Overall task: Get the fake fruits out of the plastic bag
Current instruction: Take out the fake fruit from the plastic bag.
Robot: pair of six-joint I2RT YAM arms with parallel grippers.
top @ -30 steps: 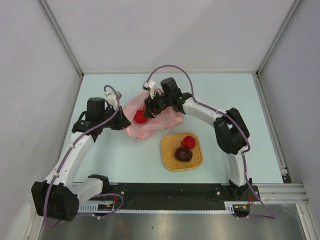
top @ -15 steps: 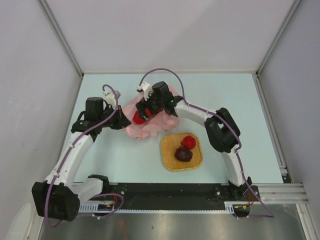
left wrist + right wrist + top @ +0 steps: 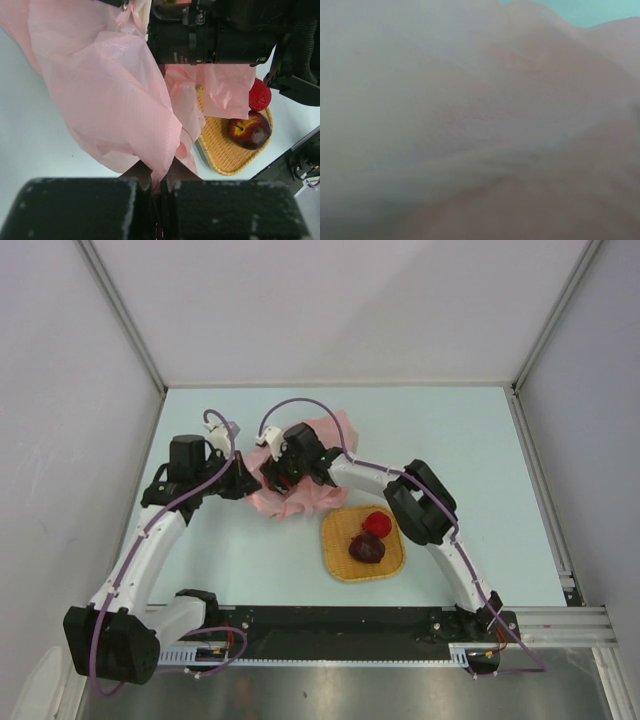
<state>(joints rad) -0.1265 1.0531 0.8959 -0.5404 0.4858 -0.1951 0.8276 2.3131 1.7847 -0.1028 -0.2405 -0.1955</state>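
Observation:
I will next move my right gripper back out of the bag and over the bare corner of the basket to let go of the red round fruit, as there is still room beside the dark fruit.
The pink plastic bag (image 3: 305, 502) lies crumpled left of the table's centre. My left gripper (image 3: 248, 485) is shut on the bag's left edge, and in the left wrist view a fold of the bag (image 3: 100, 100) is pinched between the closed fingers (image 3: 159, 182). My right gripper (image 3: 272, 474) reaches into the bag's mouth from the right; its fingers are hidden by plastic. The right wrist view shows only blurred pink bag film (image 3: 470, 125). Two fake fruits lie in the woven basket (image 3: 336, 562): a red one (image 3: 377, 523) and a dark purple one (image 3: 366, 547). A bit of another red fruit shows inside the bag.
The woven basket (image 3: 225, 155) sits just right of the bag, with one red fruit (image 3: 260, 95) and the dark fruit (image 3: 249, 131) in it. The right arm's black wrist (image 3: 215, 35) hangs over the bag. Grey walls close in the table on three sides.
The right arm has pushed leftward, deeper into the bag's mouth. The red fruit seen in the bag earlier is now mostly covered by the gripper. The left arm holds still.

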